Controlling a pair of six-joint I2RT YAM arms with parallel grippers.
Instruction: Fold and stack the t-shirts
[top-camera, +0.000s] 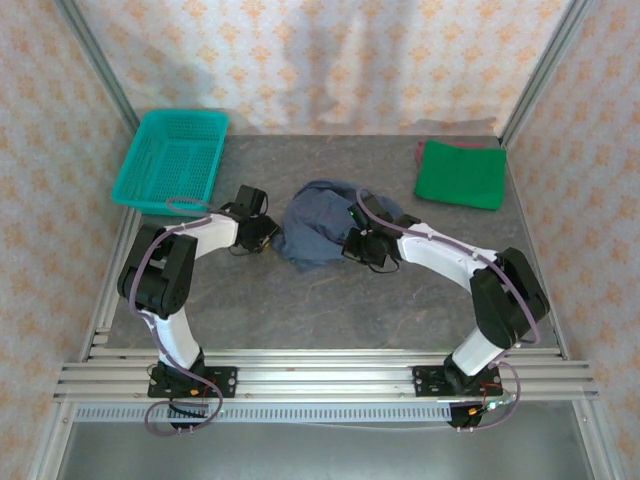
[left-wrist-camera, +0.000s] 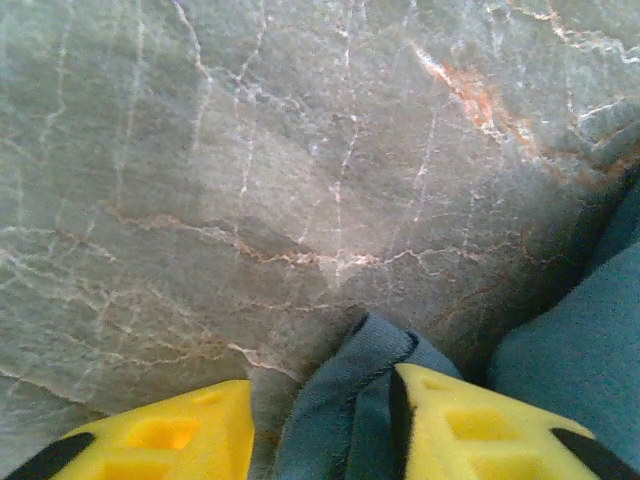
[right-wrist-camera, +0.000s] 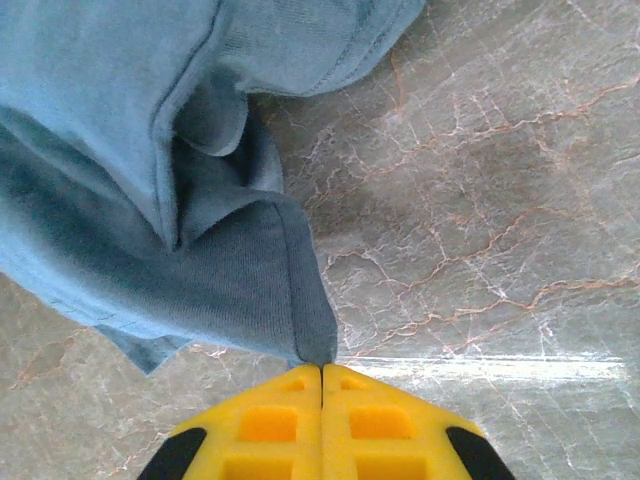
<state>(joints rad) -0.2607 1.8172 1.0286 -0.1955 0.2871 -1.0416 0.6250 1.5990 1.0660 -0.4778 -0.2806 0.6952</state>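
The pinched hem corner (right-wrist-camera: 314, 342) goes up in my right gripper next, but it will slip out on the way, because the fingertips hold only the very tip of the blue shirt's corner.
The dark slate-blue t-shirt (top-camera: 320, 225) lies crumpled in the middle of the table, with an arm at each side. My left gripper (top-camera: 262, 238) is at its left edge. In the left wrist view the yellow fingers (left-wrist-camera: 322, 385) stand apart around a folded hem of the shirt (left-wrist-camera: 345, 400); the right finger touches the cloth and a gap remains at the left finger. My right gripper (top-camera: 358, 245) is at the shirt's right side. Its fingers (right-wrist-camera: 321, 367) are pressed together on a hem corner of the shirt (right-wrist-camera: 200, 250). The bright green t-shirt (top-camera: 460, 173) lies folded at the back right corner.
A teal mesh basket (top-camera: 170, 158) stands at the back left corner. The grey marbled table (top-camera: 300, 300) is bare in front of the blue shirt. Metal frame posts and patterned curtains close in the sides and back.
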